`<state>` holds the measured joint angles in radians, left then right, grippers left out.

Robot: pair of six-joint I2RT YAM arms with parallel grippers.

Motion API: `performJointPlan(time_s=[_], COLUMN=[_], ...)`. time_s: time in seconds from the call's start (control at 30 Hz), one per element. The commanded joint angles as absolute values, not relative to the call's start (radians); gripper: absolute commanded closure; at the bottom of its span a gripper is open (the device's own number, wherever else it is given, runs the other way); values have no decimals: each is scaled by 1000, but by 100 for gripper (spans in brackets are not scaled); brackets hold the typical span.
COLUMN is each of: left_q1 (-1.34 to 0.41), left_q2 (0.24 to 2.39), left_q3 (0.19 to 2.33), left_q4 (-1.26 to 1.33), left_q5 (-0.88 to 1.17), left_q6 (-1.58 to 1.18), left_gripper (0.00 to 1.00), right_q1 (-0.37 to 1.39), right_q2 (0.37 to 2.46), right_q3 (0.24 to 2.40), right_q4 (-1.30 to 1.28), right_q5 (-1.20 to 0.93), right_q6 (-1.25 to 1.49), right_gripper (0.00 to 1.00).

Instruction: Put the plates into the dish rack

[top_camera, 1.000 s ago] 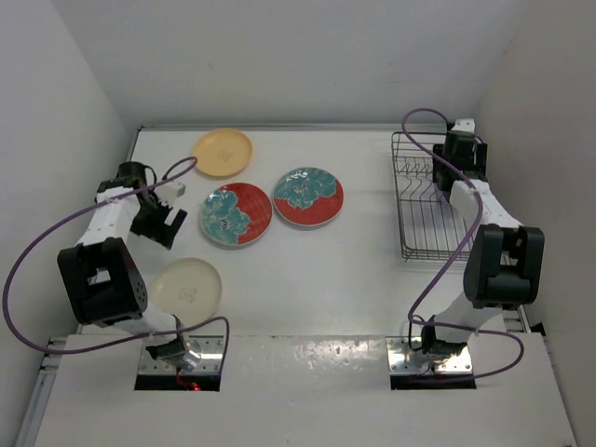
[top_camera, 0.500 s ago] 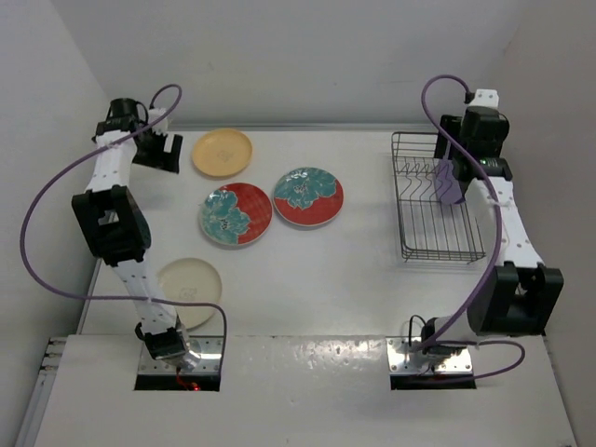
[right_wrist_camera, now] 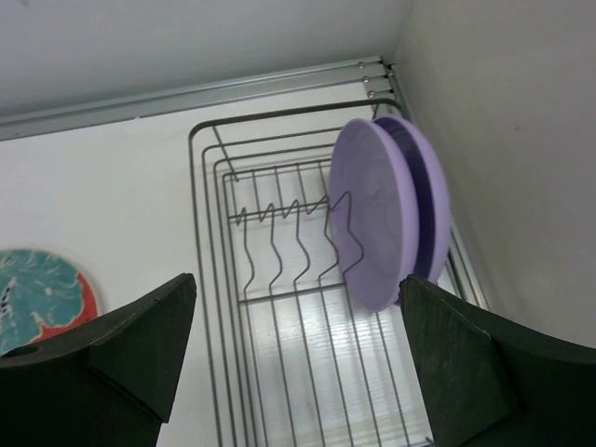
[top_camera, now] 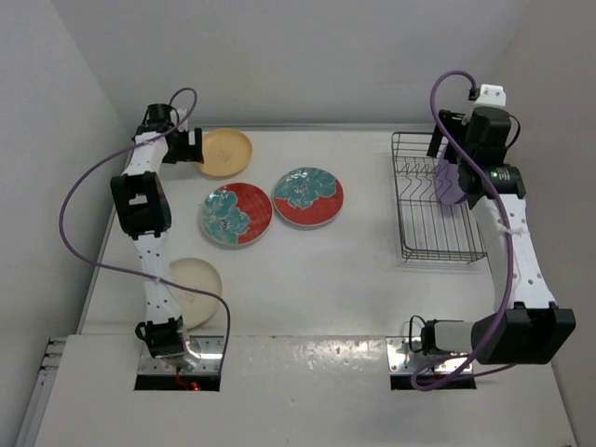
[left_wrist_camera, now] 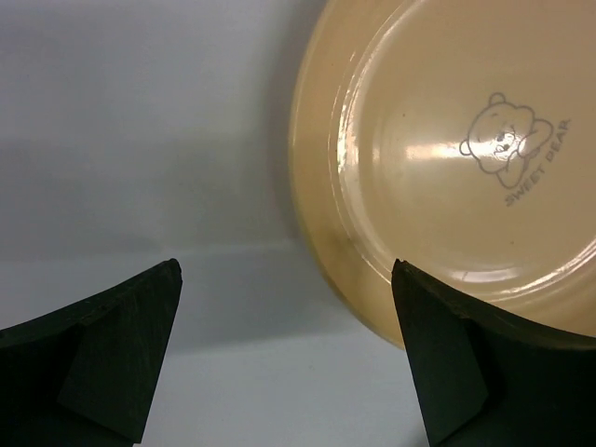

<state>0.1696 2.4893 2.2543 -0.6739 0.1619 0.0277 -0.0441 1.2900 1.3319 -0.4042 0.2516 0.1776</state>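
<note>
My left gripper is open and already has the plate's rim nearest the side between its fingers, so I should move it slightly toward the yellow-orange plate and close on that rim.
The yellow-orange plate lies flat at the back left; in the left wrist view it shows a bear print. My left gripper is open and empty, its jaws astride the plate's left rim. Two lavender plates stand upright in the wire dish rack, also seen in the right wrist view. My right gripper is open and empty above the rack. Two red and teal plates lie mid-table. The cream plate lies front left.
White walls close in the table at the back and both sides. The rack has free wire slots to the left of the lavender plates. A purple cable loops off each arm.
My left arm swung from beside the red plates to the back left corner, then right to the yellow plate's rim. My right arm rose off the rack, uncovering the lavender plates.
</note>
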Motion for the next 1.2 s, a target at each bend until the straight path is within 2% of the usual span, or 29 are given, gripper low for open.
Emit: performJointPlan(time_s=[0.0, 0.03, 0.1, 0.17, 0.2, 0.27, 0.3, 0.33, 0.37, 0.53, 0.63, 0.73, 0.77, 0.87, 1.0, 1.17], left_q1=[163, 153, 153, 144, 144, 144, 144, 144, 144, 153, 153, 153, 153, 114, 22, -101], left_q2=[2497, 2511, 2520, 2520, 2520, 2520, 2520, 2534, 2534, 2525, 2449, 2328, 2294, 2142, 1924, 1836], left_q3=[2261, 2250, 2232, 2195, 2184, 2166, 2166, 2180, 2192, 2299, 2344, 2353, 2353, 2303, 2059, 1987], left_q4=[-601, -601, -601, -601, -601, -601, -601, -601, -601, -601, -565, -509, -509, -499, -521, -710], left_q5=[207, 207, 216, 254, 271, 272, 252, 217, 207, 276, 346, 400, 416, 518, 569, 642], left_q6=[-28, -28, -28, -6, -6, 6, 6, -4, -5, -40, -63, -74, -74, -48, 53, 163], left_gripper=[0, 0, 7, 21, 38, 56, 86, 96, 100, 100, 100, 100, 100, 100, 100, 100], right_q1=[-15, -11, -8, 26, 32, 55, 60, 67, 74, 123, 158, 190, 196, 238, 319, 357], right_q2=[1290, 1301, 1315, 1321, 1327, 1330, 1335, 1338, 1341, 1330, 1318, 1336, 1345, 1406, 1463, 1560], right_q3=[1374, 1382, 1411, 1414, 1416, 1416, 1419, 1420, 1420, 1390, 1361, 1361, 1380, 1451, 1499, 1536], right_q4=[-416, -416, -417, -400, -385, -365, -361, -364, -361, -361, -364, -396, -403, -446, -388, -252], right_q5=[235, 236, 236, 252, 274, 288, 293, 295, 293, 313, 298, 209, 116, -56, -153, -383], right_q6=[218, 219, 225, 227, 215, 189, 190, 186, 184, 157, 156, 164, 179, 215, 287, 440], right_gripper=[11, 11, 11, 12, 12, 12, 12, 12, 12, 12, 12, 12, 12, 8, 7, 7])
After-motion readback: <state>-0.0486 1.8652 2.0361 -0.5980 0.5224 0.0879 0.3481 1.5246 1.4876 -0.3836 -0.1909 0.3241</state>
